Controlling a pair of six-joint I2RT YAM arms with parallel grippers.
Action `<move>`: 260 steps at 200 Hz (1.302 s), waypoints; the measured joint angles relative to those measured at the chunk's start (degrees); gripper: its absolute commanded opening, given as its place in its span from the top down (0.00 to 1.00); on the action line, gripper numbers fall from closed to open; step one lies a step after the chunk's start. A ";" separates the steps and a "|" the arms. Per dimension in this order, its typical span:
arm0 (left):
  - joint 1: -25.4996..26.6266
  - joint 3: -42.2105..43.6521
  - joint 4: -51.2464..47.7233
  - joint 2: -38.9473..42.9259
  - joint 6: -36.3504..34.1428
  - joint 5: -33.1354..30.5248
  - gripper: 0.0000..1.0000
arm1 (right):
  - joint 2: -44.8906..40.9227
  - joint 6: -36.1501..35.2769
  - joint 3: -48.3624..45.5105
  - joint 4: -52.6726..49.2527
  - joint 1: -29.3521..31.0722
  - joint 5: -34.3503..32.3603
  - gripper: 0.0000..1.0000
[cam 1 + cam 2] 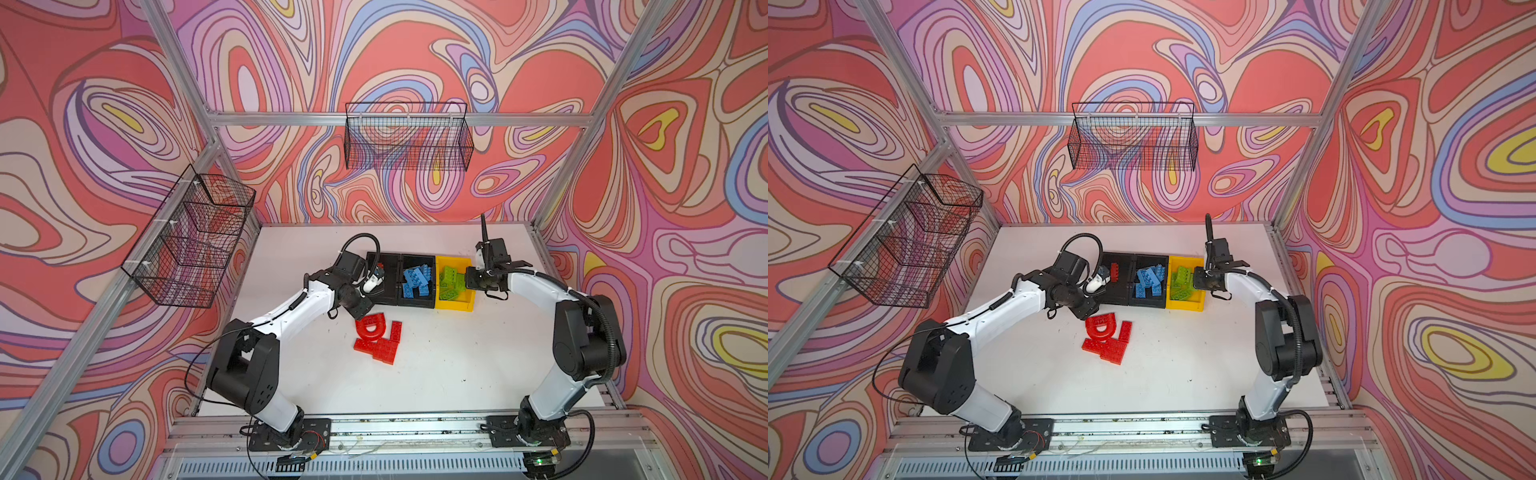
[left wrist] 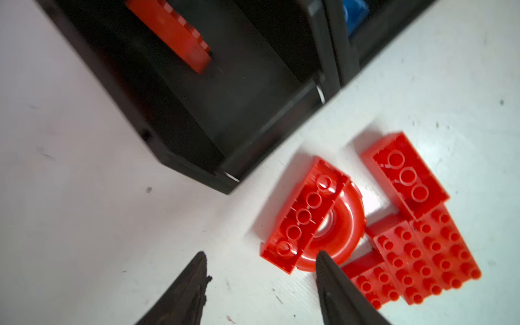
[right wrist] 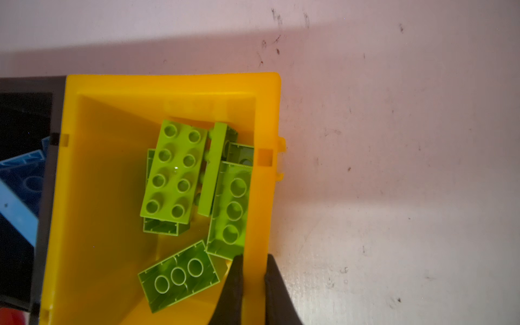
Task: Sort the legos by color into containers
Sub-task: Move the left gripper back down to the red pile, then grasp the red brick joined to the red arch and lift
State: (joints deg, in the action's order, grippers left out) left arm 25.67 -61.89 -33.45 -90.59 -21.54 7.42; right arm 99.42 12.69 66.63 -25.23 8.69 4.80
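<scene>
I will next lower my left gripper's open fingers astride the red arch piece's straight bar (image 1: pixel 369 317) (image 2: pixel 305 215) below it and close them, since the bar's outer side faces bare table.
Three joined containers stand in a row at mid-table. The left black bin (image 2: pixel 253 152) holds one red brick (image 2: pixel 171 31). Blue legos (image 1: pixel 417 280) fill the middle black bin (image 1: pixel 415 302), and green legos (image 3: pixel 174 171) lie in the yellow bin (image 3: pixel 168 83). Several red legos (image 1: pixel 384 347), among them a red arch piece (image 2: pixel 337 225), lie in a cluster on the table in front of the bins. My left gripper (image 2: pixel 260 253) hangs open and empty over the table beside that cluster. My right gripper (image 3: pixel 254 256) is shut on the yellow bin's right-hand wall.
The white table (image 1: pixel 457 365) is walled in by patterned panels and aluminium rails. One black wire basket (image 1: pixel 409 141) hangs on the back wall and another (image 1: pixel 191 241) on the left wall, both above the work surface. Both arm bases sit on the front rail.
</scene>
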 measured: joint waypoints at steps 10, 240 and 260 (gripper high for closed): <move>0.00 2.01 -0.02 -0.26 -1.44 1.11 0.37 | 0.00 -0.02 -0.15 0.02 0.00 0.02 0.95; 0.55 -2.56 2.86 -6.47 -10.54 3.32 0.75 | 0.00 -0.35 -0.22 0.17 0.00 0.61 0.96; 0.55 -2.67 3.10 -1.09 -7.98 3.89 0.75 | 0.00 -0.31 -0.22 0.20 0.00 0.63 0.97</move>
State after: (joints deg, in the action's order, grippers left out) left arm 26.22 -64.55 -30.35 -91.68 -29.52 11.31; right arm 99.42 12.38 66.41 -25.04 8.69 5.43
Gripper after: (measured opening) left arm 0.339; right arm 0.109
